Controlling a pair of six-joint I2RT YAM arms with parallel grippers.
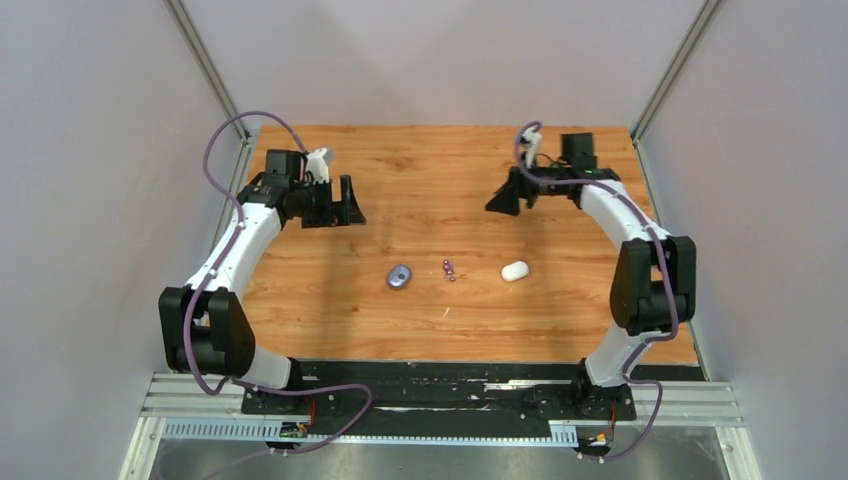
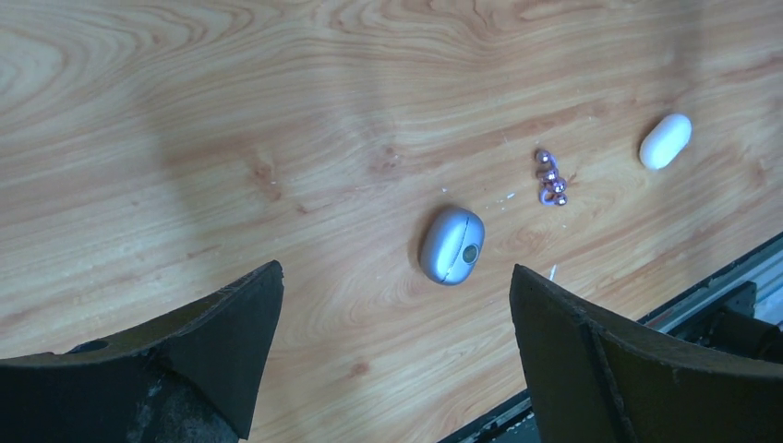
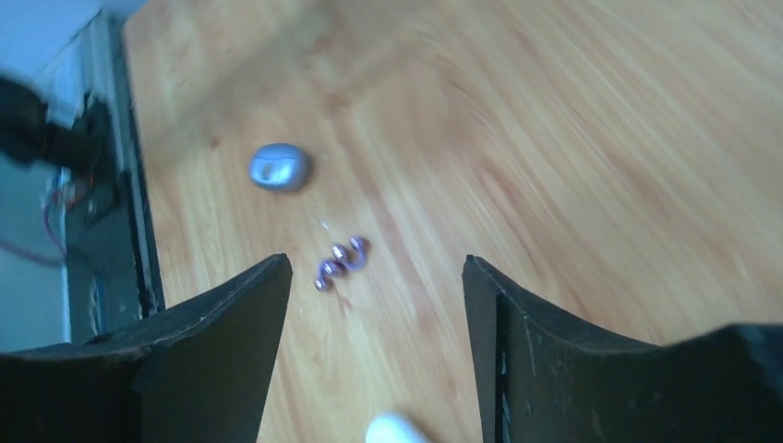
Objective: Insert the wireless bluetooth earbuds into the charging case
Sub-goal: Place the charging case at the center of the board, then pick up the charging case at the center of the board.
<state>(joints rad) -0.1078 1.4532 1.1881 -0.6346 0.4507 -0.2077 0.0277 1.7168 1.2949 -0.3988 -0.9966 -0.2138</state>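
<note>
I will move my right gripper down and to the left in the top view next, down around the blue-grey oval case (image 1: 400, 277) (image 3: 280, 168), as the case lies that way.
Several tiny bead-like earbuds (image 1: 449, 269), purple with shiny spots, lie clumped at the table's middle. They also show in the left wrist view (image 2: 551, 178) and, blurred, in the right wrist view (image 3: 339, 263). A blue-grey oval case (image 1: 400, 277) lies shut just left of them (image 2: 451, 245) (image 3: 278, 167). A white oval case (image 1: 515, 271) lies shut to their right (image 2: 666, 141) (image 3: 395, 429). My left gripper (image 1: 345, 208) (image 2: 395, 277) is open and empty at the far left. My right gripper (image 1: 503, 200) (image 3: 377, 263) is open and empty over the back of the table, just right of the middle.
The wooden table (image 1: 420, 170) is walled by grey panels on both sides and at the back. A black and metal rail (image 1: 440, 385) runs along the near edge by the arm bases. A small white fleck (image 1: 446, 312) lies in front of the earbuds.
</note>
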